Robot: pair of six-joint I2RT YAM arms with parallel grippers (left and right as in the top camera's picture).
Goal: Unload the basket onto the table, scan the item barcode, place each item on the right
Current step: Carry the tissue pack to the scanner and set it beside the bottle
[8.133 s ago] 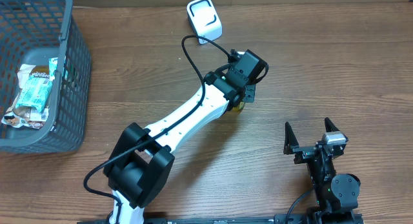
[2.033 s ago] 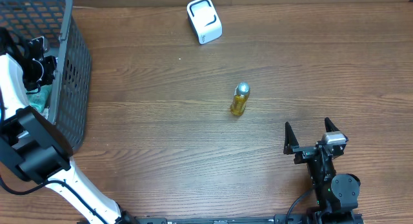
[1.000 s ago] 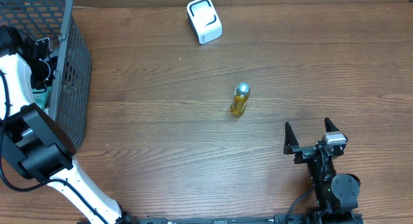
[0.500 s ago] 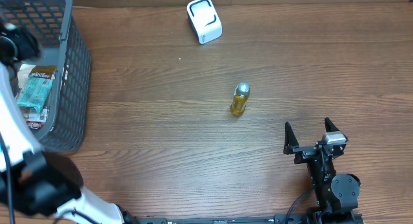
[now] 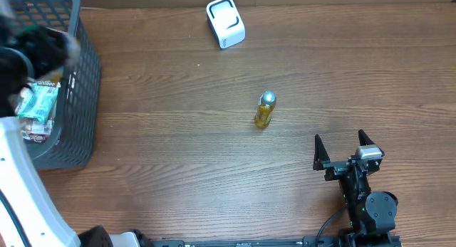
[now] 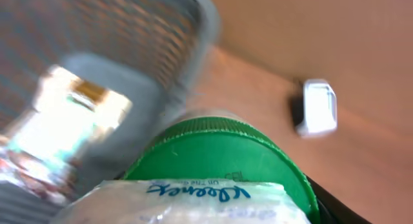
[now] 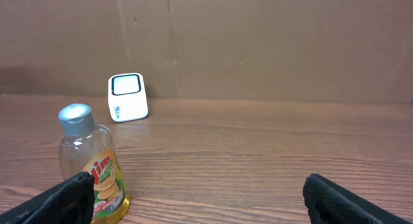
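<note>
I should carry the Kleenex pack with my left gripper to its right in the overhead view, over the bare tabletop (image 5: 231,120) beside the bottle, then lower it and let go.
My left gripper (image 5: 46,48) is a dark blur over the grey basket (image 5: 80,83) at the far left. The left wrist view shows it shut on a green-lidded Kleenex pack (image 6: 193,198) that fills the space between the jaws, and only a dark finger edge shows at the lower right. The white scanner (image 5: 226,22) stands at the table's back, seen also in the left wrist view as the scanner (image 6: 319,108). My right gripper (image 5: 344,151) rests open and empty near the front right.
A yellow dish-soap bottle (image 5: 264,109) with a silver cap stands upright mid-table, just ahead of my right gripper's left finger as the bottle (image 7: 90,166). Snack packets (image 5: 39,104) lie in the basket. The scanner (image 7: 127,96) stands before a brown back wall.
The left arm has lifted out of the basket with the pack and is swinging fast, blurred. The bottle, the scanner and the right arm have not moved.
</note>
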